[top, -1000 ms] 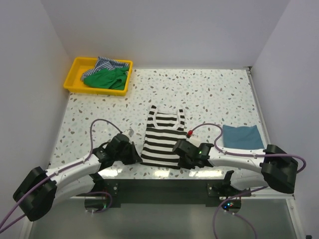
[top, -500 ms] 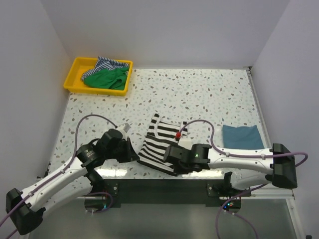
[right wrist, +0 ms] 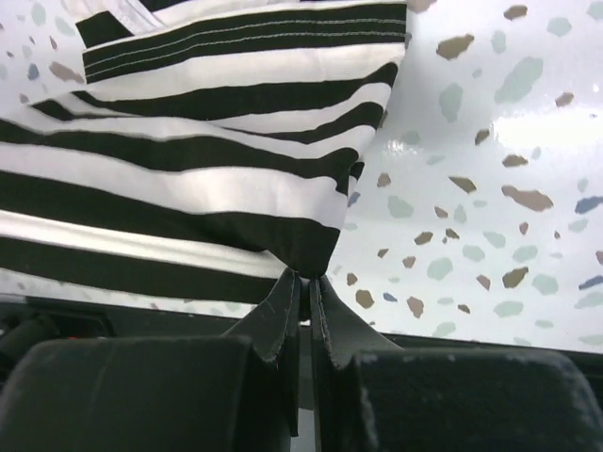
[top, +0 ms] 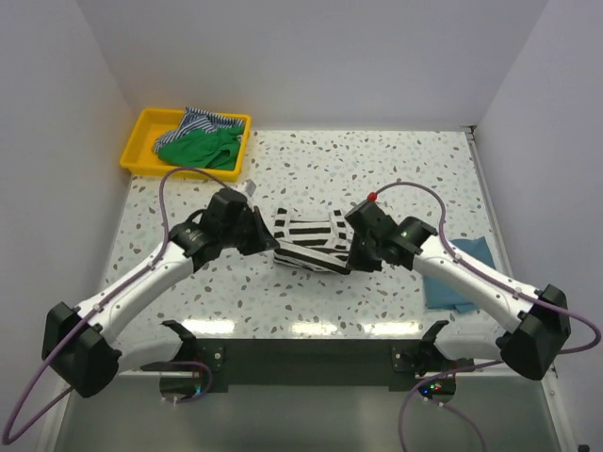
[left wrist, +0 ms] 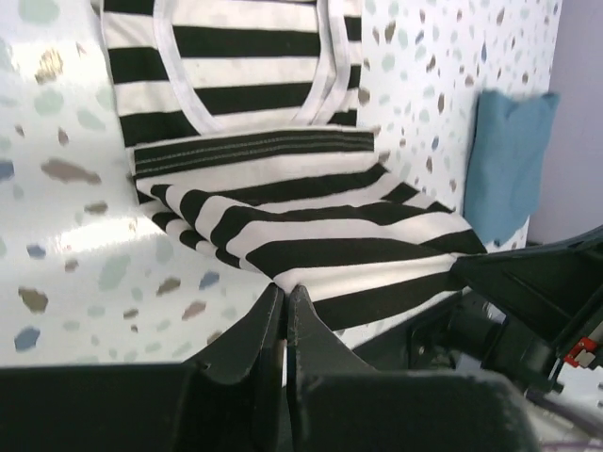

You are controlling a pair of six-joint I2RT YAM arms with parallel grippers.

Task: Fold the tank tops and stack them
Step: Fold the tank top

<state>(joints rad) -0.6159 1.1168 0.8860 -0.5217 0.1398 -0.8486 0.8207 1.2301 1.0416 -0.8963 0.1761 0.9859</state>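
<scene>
The fold of the tank top still stops short of its shoulder straps, which are farther outward than my left gripper. My left gripper will move outward over the straps next and let go of the tank top's bottom corner.
The black-and-white striped tank top (top: 309, 240) lies mid-table, its bottom part lifted and folded over toward its neck. My left gripper (top: 267, 240) is shut on its left bottom corner (left wrist: 283, 278). My right gripper (top: 355, 254) is shut on its right bottom corner (right wrist: 306, 264). The teal-blue tank top (top: 460, 273) lies folded at the right, partly hidden by my right arm; it also shows in the left wrist view (left wrist: 504, 160). The green tank top (top: 200, 148) and the finely blue-striped tank top (top: 204, 121) lie crumpled in the yellow tray (top: 141, 141).
The yellow tray stands at the table's back left corner. White walls close the table on the left, back and right. The dark mounting rail (top: 301, 353) runs along the near edge.
Both grippers have moved from the near edge toward the table's middle, carrying the striped top's bottom hem up and over toward its neck. The teal-blue top is now partly covered by the right arm.
</scene>
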